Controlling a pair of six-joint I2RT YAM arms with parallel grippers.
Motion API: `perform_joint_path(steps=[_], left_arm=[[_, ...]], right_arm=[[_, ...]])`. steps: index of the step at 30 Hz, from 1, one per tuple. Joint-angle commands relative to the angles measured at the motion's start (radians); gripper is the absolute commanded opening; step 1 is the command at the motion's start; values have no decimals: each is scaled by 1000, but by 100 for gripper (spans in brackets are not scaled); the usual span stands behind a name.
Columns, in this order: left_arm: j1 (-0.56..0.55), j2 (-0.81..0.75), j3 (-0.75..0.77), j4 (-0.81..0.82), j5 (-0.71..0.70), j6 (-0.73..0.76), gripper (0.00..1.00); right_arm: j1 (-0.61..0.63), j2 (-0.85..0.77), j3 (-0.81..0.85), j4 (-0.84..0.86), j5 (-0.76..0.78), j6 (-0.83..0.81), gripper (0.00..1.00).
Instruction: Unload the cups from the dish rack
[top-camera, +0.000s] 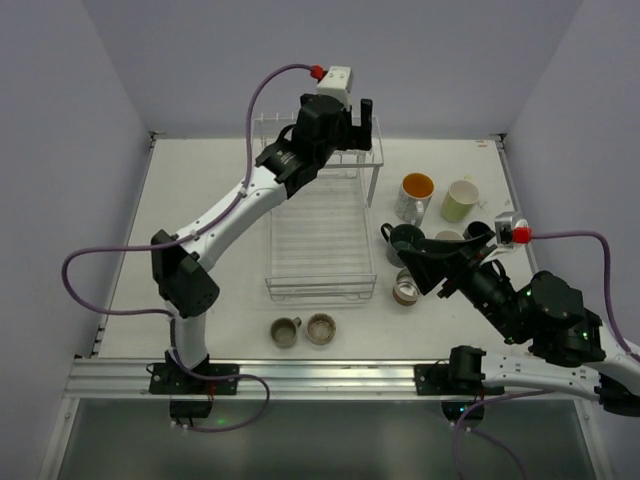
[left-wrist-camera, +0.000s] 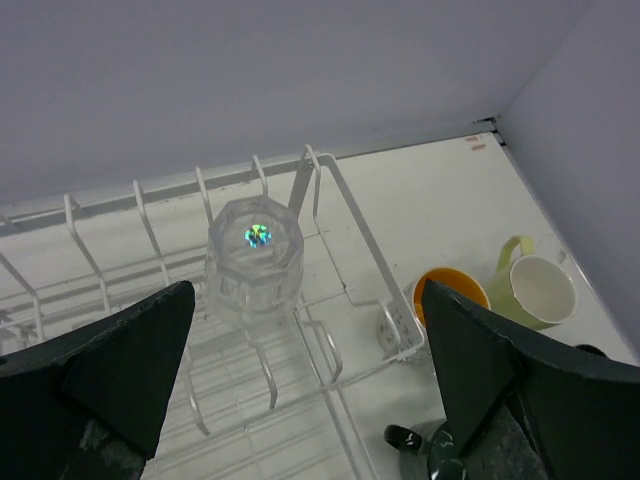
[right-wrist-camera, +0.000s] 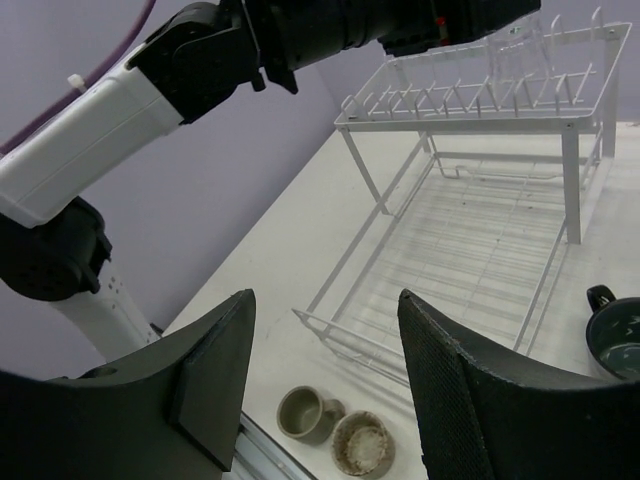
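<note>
The left gripper lowers its open fingers around the sides of the upside-down glass (left-wrist-camera: 255, 262) on the upper shelf next, as that's the only cup still racked.
The white wire dish rack (top-camera: 320, 262) stands mid-table, and the wrist views (left-wrist-camera: 338, 190) (right-wrist-camera: 470, 103) show it too. One clear glass (left-wrist-camera: 254, 258) sits upside down on its upper shelf. My left gripper (top-camera: 358, 118) is open and hovers over that shelf; in its wrist view (left-wrist-camera: 305, 300) the glass lies just ahead between the fingers, untouched. My right gripper (top-camera: 425, 268) is open and empty, right of the rack's front corner, also in its wrist view (right-wrist-camera: 325, 300). The lower basket looks empty.
On the table right of the rack stand a white cup with orange inside (top-camera: 416, 194), a pale yellow-green cup (top-camera: 460, 200), a dark green cup (top-camera: 404, 240) and a brown cup (top-camera: 406, 290). A small olive cup (top-camera: 286, 331) and a tan cup (top-camera: 320, 328) sit before the rack.
</note>
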Motion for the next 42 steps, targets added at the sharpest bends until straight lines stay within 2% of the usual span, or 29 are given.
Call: perform_joint_path(steps=[1,5,11,15,23,29,32,39,42], left_arm=[[-4,116,205,-90,-98,72,100],[-4,193,294,-106,-175,104,100],[-4,234,283,-77,-218,136,98],[-3,260,271,-43,-197,147,86],[16,279,259,-8,-192,153,67],[17,237,205,63,-204,182,47],[17,185,150,129,-218,198,41],[28,91,134,206,-209,224,34],[28,38,134,201,-160,199,33]], right_arm=[[-3,-22,7,24,54,-26,61],[-3,-22,2,23,47,-38,61],[-3,-16,2,24,49,-44,61],[-3,-8,-9,35,31,-41,61],[-3,15,-24,46,28,-38,61],[-3,26,-58,79,-5,-29,61],[-3,47,-64,90,-15,-26,61],[-18,99,-98,179,-46,-41,62],[-72,141,-93,188,-126,-28,63]])
